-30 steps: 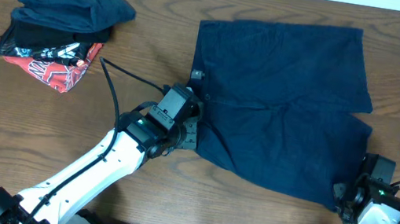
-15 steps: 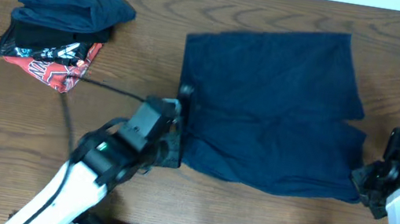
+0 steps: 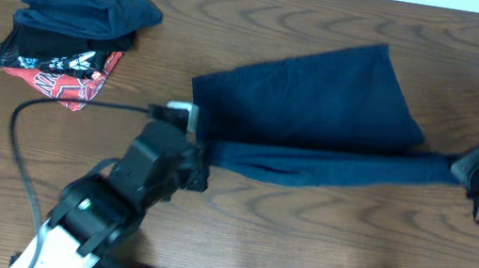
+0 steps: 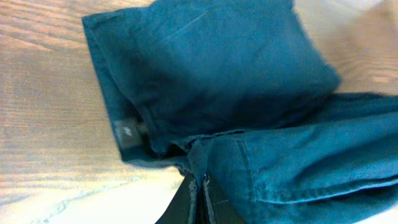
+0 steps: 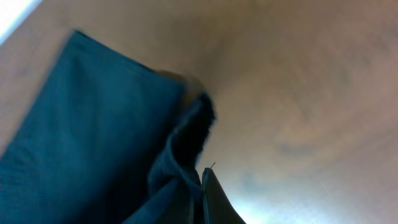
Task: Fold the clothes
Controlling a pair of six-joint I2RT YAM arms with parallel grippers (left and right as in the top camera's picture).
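Observation:
The left gripper moves outward, comes down at the shorts' far corner by the pile and lets go next. The shorts' far part lies flat beyond the lifted piece of cloth.
The clothes (image 3: 310,107) are plain navy-blue shorts lying mid-table, their near edge lifted and stretched into a long band between my two grippers. My left gripper (image 3: 201,159) is shut on the left end of that band; the left wrist view shows its jaws (image 4: 199,196) closed on the clothes (image 4: 211,68) near the waistband and label. My right gripper (image 3: 470,171) is shut on the right end; the right wrist view shows its jaws (image 5: 198,190) pinching the bunched cloth (image 5: 93,124) above the table.
A pile of other garments (image 3: 74,29), dark blue on top and red-black printed below, sits at the table's far left. A black cable (image 3: 64,100) runs from the left arm. Brown wooden table (image 3: 317,250) surrounds the garment.
Both grippers have lifted the near edge of the clothes and carried it away from the front edge. The flat shorts have narrowed into a half-folded shape with a taut band.

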